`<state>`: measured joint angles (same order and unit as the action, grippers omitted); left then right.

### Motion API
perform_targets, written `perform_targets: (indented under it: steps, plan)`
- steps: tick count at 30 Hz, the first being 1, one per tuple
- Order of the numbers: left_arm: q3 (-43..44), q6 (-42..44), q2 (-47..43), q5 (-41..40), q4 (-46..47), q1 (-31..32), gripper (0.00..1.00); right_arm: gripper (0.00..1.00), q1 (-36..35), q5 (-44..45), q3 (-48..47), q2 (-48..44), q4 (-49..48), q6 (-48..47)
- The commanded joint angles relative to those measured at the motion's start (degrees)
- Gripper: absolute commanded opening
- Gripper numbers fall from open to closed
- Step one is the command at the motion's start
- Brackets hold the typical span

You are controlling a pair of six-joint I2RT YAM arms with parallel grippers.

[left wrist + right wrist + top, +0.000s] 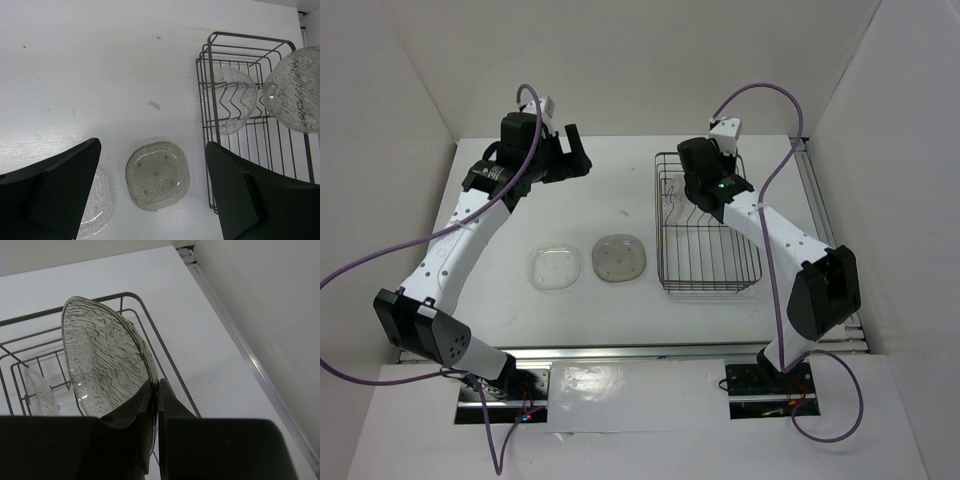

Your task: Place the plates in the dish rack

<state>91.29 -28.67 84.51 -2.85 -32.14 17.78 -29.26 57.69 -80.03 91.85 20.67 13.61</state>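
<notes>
The rack's free slot (687,206) (64,396) beside the standing plate is down and to the left of my right gripper in the top view, so I should move my right gripper there and release.
The dark wire dish rack (752,262) stands right of centre; it also shows in the left wrist view (248,37) and the right wrist view (131,294). My right gripper (694,193) (156,383) is shut on the edge of a translucent ribbed plate (102,357) (295,90), held on edge above the rack's far end. Another plate (231,100) (38,390) stands on edge inside the rack. A greyish-tan plate (619,258) (157,175) and a clear plate (555,267) (100,202) lie flat on the table. My left gripper (572,152) (152,145) is open and empty, high above them.
White walls enclose the table on three sides. A metal rail (820,200) (235,330) runs along the right edge beside the rack. A small scrap (154,104) lies on the table.
</notes>
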Motion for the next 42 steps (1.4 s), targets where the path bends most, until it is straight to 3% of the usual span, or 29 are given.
perform_targets:
  steps: [1, 29, 32, 38, 42]
  plan:
    - [1.61, 0.80, -0.13, -1.10, 0.94, 0.06, 1.00, 0.00, -1.33, 2.60, -3.38, 2.10, -0.71, 1.07]
    - [1.61, 1.33, -0.13, -1.10, 0.41, 0.06, 1.00, 0.00, -5.20, 5.14, -7.06, 12.03, -1.17, 3.08]
    - [1.61, 1.33, -0.13, -0.58, 0.41, 0.06, 1.00, 0.04, -5.81, 5.15, -7.60, 13.52, -0.45, 3.79]
    - [1.61, 1.86, -0.13, -0.58, 0.41, 0.06, 1.00, 0.35, -5.81, 3.14, -8.13, 14.67, -0.45, 4.32]
    - [1.61, 1.86, 0.39, -0.58, 0.41, 0.06, 1.00, 0.37, -5.81, 1.90, -8.13, 15.20, -0.45, 4.32]
